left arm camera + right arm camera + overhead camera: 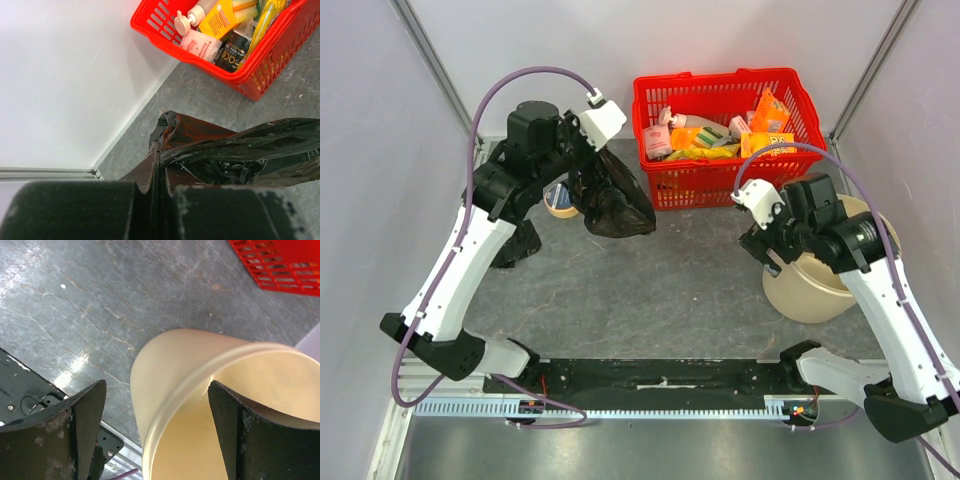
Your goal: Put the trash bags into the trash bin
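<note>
My right gripper eases slightly down onto the bin's near rim (791, 265) (167, 410) next and shuts its fingers, because the bin's side already stands between them.
My left gripper (578, 165) is shut on the top of a black trash bag (615, 205), which hangs at the back left beside the red basket. In the left wrist view the fingers (150, 172) pinch the crinkled bag (240, 150). A second black trash bag (516, 245) lies on the table under the left arm. The beige trash bin (815, 290) stands at the right. My right gripper (772, 258) is open and straddles the bin's near-left rim (172, 405), one finger (85, 415) outside the wall and the other inside. Nothing is held in it.
A red plastic basket (725, 140) full of bottles and packets stands at the back, also in the left wrist view (250, 75) and at the right wrist view's corner (285, 265). A roll of tape (558, 204) lies behind the left arm. White walls close in both sides.
</note>
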Available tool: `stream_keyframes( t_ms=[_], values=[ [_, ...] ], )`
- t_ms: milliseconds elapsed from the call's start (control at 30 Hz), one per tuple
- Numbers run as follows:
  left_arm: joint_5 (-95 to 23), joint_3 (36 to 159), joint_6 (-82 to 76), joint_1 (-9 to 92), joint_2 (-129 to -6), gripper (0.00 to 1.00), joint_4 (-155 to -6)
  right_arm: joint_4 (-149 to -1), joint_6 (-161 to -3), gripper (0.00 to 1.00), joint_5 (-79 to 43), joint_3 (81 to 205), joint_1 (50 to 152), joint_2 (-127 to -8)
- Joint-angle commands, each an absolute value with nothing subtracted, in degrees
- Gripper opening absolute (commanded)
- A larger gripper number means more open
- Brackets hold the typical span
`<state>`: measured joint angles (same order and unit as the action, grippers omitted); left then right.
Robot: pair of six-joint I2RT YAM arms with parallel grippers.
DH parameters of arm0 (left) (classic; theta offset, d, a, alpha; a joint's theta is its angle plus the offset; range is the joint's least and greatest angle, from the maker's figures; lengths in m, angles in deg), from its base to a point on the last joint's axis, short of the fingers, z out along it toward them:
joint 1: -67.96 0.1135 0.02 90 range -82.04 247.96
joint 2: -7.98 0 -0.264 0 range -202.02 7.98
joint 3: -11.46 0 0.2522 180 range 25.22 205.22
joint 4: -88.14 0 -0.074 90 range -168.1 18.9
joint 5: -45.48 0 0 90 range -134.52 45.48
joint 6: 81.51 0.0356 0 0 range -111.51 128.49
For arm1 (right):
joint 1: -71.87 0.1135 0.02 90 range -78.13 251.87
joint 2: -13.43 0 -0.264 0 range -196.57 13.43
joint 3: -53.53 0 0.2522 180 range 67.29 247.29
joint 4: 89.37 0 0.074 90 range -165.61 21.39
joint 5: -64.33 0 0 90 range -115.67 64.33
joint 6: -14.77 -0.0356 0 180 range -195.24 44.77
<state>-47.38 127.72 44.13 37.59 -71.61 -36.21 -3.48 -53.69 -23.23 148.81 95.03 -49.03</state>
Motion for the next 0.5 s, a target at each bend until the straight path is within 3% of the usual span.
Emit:
stream_keyframes(
  t_ms=[0, 467],
  values=[
    [-47.7, 128.1, 44.0, 37.1, -70.9, 0.02, -36.5, -3.6, -53.3, 0.90, -28.2, 148.2, 93.8, -45.2],
    [-48.4, 123.0, 45.6, 37.1, -68.3, 0.02, -37.4, -4.9, -54.7, 0.81, -31.1, 140.9, 91.0, -46.0]
  ],
)
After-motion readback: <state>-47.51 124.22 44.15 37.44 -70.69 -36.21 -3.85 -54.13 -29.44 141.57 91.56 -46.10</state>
